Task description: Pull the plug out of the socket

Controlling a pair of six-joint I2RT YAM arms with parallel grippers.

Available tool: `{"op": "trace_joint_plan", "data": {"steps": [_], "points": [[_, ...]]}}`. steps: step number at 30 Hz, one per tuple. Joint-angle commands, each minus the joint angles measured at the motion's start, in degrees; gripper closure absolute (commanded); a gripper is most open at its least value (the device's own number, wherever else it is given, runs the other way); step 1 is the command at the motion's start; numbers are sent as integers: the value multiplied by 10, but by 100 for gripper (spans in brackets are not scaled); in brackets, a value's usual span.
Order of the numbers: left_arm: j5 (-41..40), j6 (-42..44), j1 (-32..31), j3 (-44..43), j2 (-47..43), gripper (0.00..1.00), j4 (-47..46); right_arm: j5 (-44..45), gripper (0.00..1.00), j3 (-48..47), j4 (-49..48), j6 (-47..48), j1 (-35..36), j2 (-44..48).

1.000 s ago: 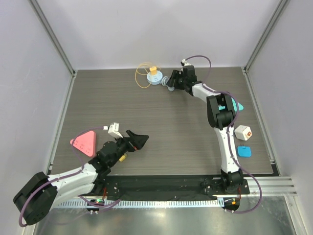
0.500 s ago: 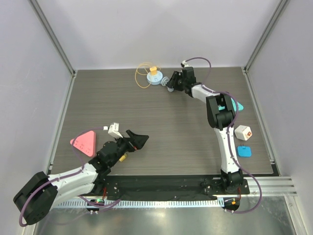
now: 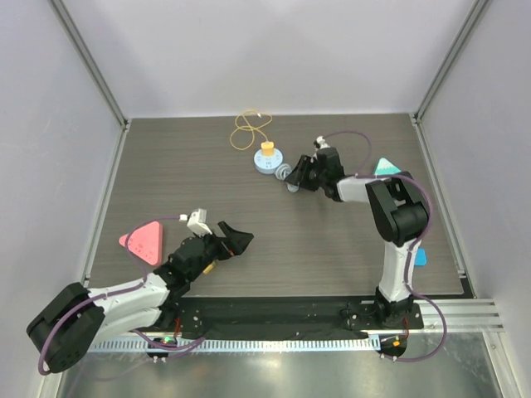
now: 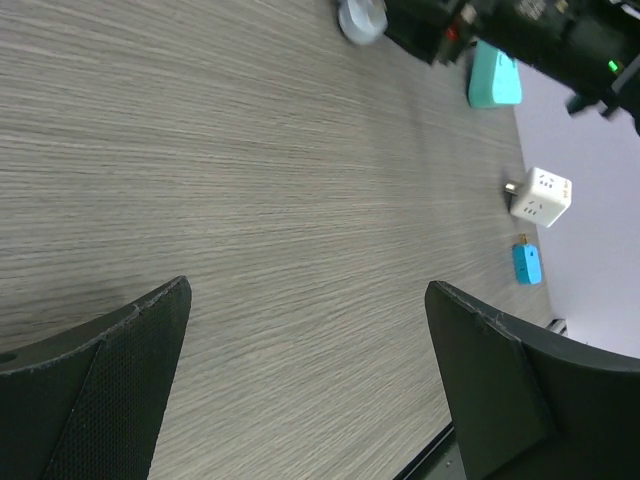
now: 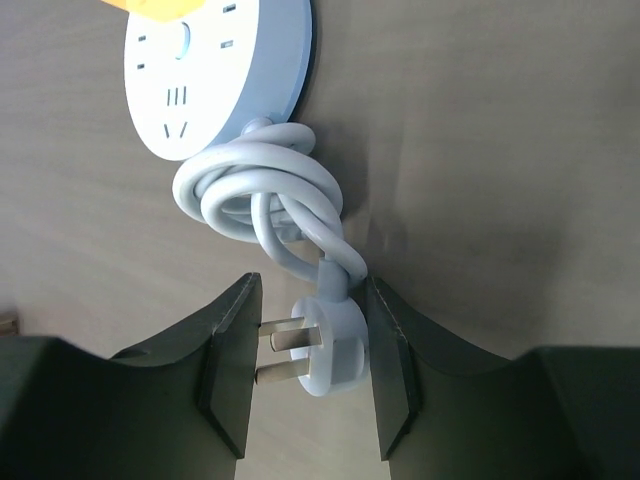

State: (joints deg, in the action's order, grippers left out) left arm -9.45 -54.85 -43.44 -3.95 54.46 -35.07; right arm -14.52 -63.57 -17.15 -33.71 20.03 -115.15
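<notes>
My left gripper moves outward and to the right in the top view next, onto the yellow plug (image 3: 267, 148), since the plug stands outward of it, toward that side.
A round pale blue socket (image 3: 267, 161) lies at the table's middle back with a yellow plug (image 3: 267, 148) stuck in its top; the plug's yellow cable (image 3: 251, 128) loops behind it. In the right wrist view the socket (image 5: 215, 70) shows its white face, with the yellow plug (image 5: 170, 8) at the top edge. The socket's own white cord (image 5: 260, 195) is coiled and ends in a white three-pin plug (image 5: 335, 345). My right gripper (image 3: 292, 177) is shut on that white plug (image 5: 310, 355). My left gripper (image 3: 236, 237) is open and empty low over the table's front left (image 4: 310, 370).
A pink triangle (image 3: 143, 242) lies at the left. A teal triangle (image 3: 383, 167) lies behind the right arm, and a blue piece (image 3: 420, 258) peeks out beside it. The left wrist view shows a white cube adapter (image 4: 541, 196) and the small blue piece (image 4: 527, 263).
My right gripper has pulled back toward the front, dragging the socket with it by its white cord. The yellow cable stretched out behind. The left arm barely moved.
</notes>
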Motion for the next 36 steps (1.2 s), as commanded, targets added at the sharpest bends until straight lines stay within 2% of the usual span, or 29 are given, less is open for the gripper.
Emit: {"op": "trace_joint_plan", "data": {"steps": [1,6,8,15,20,28,31,33,36], "points": [[-8,11,-1,-29,14,0,4,11,75,90,-25,-19,44,75],[-1,14,-1,-35,29,2,1,71,75,222,-39,-44,100,170],[11,22,-1,-34,31,9,-10,88,75,271,-49,-54,126,214],[20,28,-1,-31,23,12,-16,121,74,362,-32,-65,190,324],[12,25,-1,-32,21,15,-8,168,71,425,-4,-76,207,380],[-43,-8,-1,-32,-20,13,65,158,69,473,-28,-121,220,439],[-13,9,-1,-31,-12,16,35,156,69,484,-27,-127,222,443],[9,41,-1,-49,8,21,29,152,68,486,-27,-128,227,441],[32,76,-1,-115,43,21,82,128,63,490,-22,-126,234,440]]}}
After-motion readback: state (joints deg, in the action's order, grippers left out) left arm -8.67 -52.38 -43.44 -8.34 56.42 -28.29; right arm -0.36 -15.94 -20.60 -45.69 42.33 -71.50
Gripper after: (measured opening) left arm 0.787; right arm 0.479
